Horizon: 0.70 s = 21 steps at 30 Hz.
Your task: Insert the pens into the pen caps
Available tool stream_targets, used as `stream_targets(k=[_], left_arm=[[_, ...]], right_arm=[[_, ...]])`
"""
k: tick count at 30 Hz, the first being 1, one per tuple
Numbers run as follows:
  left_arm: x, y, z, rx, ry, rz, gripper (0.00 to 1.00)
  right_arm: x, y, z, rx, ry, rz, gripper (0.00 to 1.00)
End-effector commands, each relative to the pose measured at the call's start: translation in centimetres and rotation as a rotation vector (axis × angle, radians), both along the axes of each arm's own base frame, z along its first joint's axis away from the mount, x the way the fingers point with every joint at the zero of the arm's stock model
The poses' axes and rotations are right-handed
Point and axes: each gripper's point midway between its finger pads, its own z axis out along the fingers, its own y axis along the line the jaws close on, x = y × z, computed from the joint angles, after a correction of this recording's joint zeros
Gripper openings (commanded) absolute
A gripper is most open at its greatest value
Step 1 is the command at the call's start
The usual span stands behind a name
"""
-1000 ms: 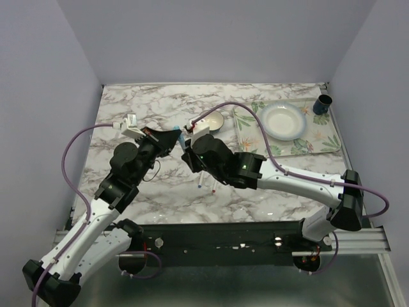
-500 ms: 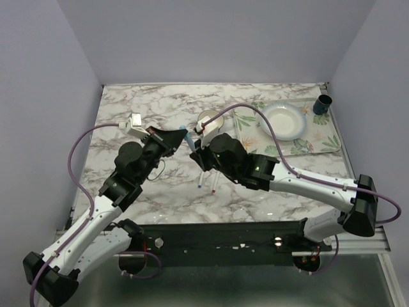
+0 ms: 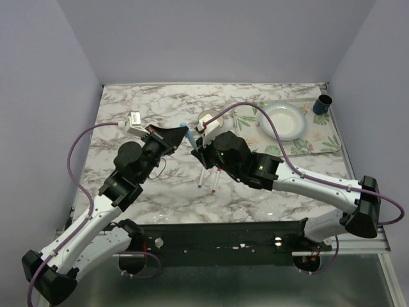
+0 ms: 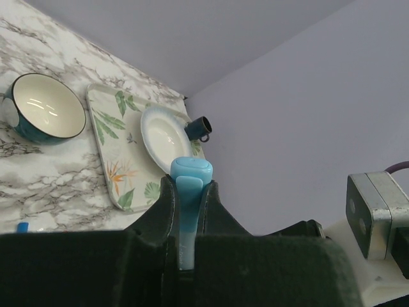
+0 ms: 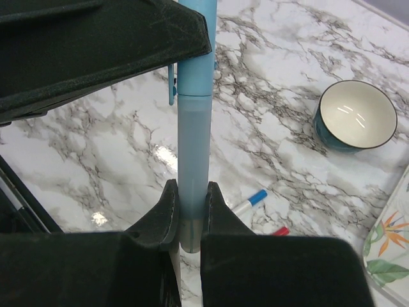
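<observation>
I should next lower my left gripper to the marble (image 3: pixel 185 179) beside the blue-ended pen, tilt it toward the tabletop and let go, because the held pen is sitting in its cap.
My left gripper (image 4: pixel 190 182) is shut on a light-blue pen cap (image 4: pixel 190 169) that stands up between its jaws. My right gripper (image 5: pixel 192 192) is shut on a pale blue-white pen (image 5: pixel 192 147), held upright. The pen's upper end sits in the cap (image 5: pixel 195 57) between the left fingers (image 5: pixel 102 38). In the top view the left gripper (image 3: pixel 183 132) and right gripper (image 3: pixel 196 146) meet over the table's middle. Two more pens lie on the marble below, one blue-ended (image 5: pixel 250 201) and one red-ended (image 5: pixel 280 231), also in the top view (image 3: pixel 203 178).
A teal bowl (image 3: pixel 211 119) with a cream inside stands just behind the grippers. A leaf-pattern tray (image 3: pixel 319 142) at the back right carries a white plate (image 3: pixel 284 121). A dark blue cup (image 3: pixel 323 105) stands at the far right corner.
Both grippers have shifted a little to the right and stayed close to each other, with the cap and the pen still held.
</observation>
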Motion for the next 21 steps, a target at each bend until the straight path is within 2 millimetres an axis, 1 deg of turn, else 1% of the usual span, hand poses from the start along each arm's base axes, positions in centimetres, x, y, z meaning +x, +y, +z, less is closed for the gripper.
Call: stream_targets(k=[1,2,3,4,5,6,7,8,9,10,12,14,15,16,17,18,19,20,21], left_arm=[[-6.7,-5.5,-5.4,0.074,0.208,-0.389,0.0],[-6.7,-5.7,-5.4,0.082,0.204,-0.392,0.0],[-6.7,-6.1,-5.9,0.099,0.21,-0.398,0.0],[-7.2,-6.7,-5.9,0.109,0.213,-0.414,0.0],[-7.5,-7.2,-6.5,0.123,0.226,-0.421,0.0],[-7.4,-7.7,-7.5,0.142,0.25,-0.422,0.0],[-7.9,-8.3,-8.0,0.154,0.266,-0.443,0.0],[-8.0,-8.5,-8.5,0.158,0.286,-0.446,0.0],[-7.9,-8.8,-8.8,0.154,0.3,-0.449,0.0],[-8.0,-8.8,-9.4,0.153,0.309,-0.445,0.0],[-8.0,-8.6,-9.2,0.15,0.3,-0.436,0.0],[-7.5,-8.1,-8.8,0.167,0.281,-0.402,0.0],[-7.5,-7.8,-8.7,0.182,0.272,-0.394,0.0],[-7.1,-7.4,-8.3,0.206,0.24,-0.371,0.0],[-6.9,-7.2,-7.1,0.209,0.203,-0.365,0.0],[-6.6,-6.5,-6.6,0.225,0.186,-0.335,0.0],[-6.4,-6.2,-5.2,0.24,0.142,-0.321,0.0],[-6.0,-5.8,-4.5,0.247,0.12,-0.293,0.0],[-6.0,-5.4,-3.7,0.251,0.1,-0.284,0.0]], right_arm=[[1.3,2.1,13.5,0.42,-0.237,0.025,0.01],[1.4,2.1,13.5,0.417,-0.239,0.021,0.01],[1.7,2.0,14.1,0.42,-0.248,0.007,0.01],[1.8,2.0,14.4,0.418,-0.263,0.005,0.01],[2.1,2.3,14.4,0.409,-0.276,0.009,0.01],[2.1,2.3,15.1,0.402,-0.31,0.02,0.01],[2.3,2.5,15.5,0.401,-0.329,0.027,0.01],[2.6,2.6,15.7,0.403,-0.332,0.027,0.01],[2.8,2.5,16.0,0.37,-0.371,0.028,0.01],[3.0,2.4,16.7,0.375,-0.387,0.023,0.01],[3.5,2.0,17.2,0.36,-0.409,0.007,0.01],[3.4,1.7,17.3,0.357,-0.407,0.001,0.01],[3.1,1.5,17.5,0.368,-0.401,0.011,0.01],[2.9,1.3,17.4,0.371,-0.398,0.017,0.01],[2.7,1.3,16.4,0.356,-0.384,0.027,0.01],[2.3,1.4,16.0,0.366,-0.363,0.041,0.03],[2.0,1.1,15.8,0.364,-0.351,0.051,0.1],[1.8,1.2,14.6,0.347,-0.33,0.061,0.18],[1.4,1.2,14.3,0.353,-0.316,0.079,0.31]])
